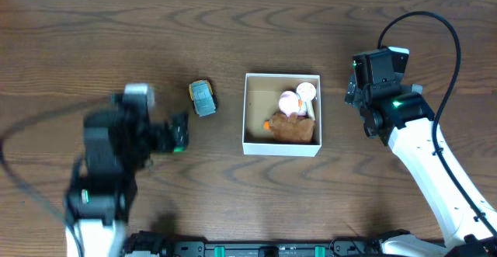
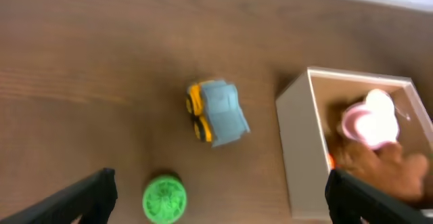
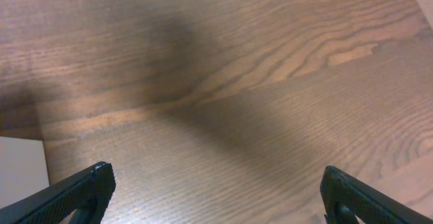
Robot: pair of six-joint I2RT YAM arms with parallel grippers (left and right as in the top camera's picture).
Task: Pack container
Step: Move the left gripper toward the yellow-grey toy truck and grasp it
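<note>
The teal toy truck [image 2: 219,112], still outside the container, lies below and outward of my left gripper, whose open fingers go outward and down around it next.
The container [image 1: 255,145] is a square white box with a tan inside, at the table's middle. It holds a brown plush toy [image 1: 293,128] and pink-and-white toys [image 1: 290,100]. It also shows in the left wrist view [image 2: 294,143]. A small blue and yellow toy truck [image 1: 203,98] lies on the table left of the container, also in the left wrist view [image 2: 216,112]. A green round toy [image 2: 164,198] lies on the table below my left gripper's [image 2: 220,200] open fingers. My left gripper [image 1: 180,135] is left of the box. My right gripper [image 3: 216,197] is open and empty over bare table, right of the container [image 1: 356,85].
A white corner of the container [image 3: 20,170] shows at the left edge of the right wrist view. A black cable [image 1: 431,24] loops above the right arm. The table's far edge runs along the top of the overhead view.
</note>
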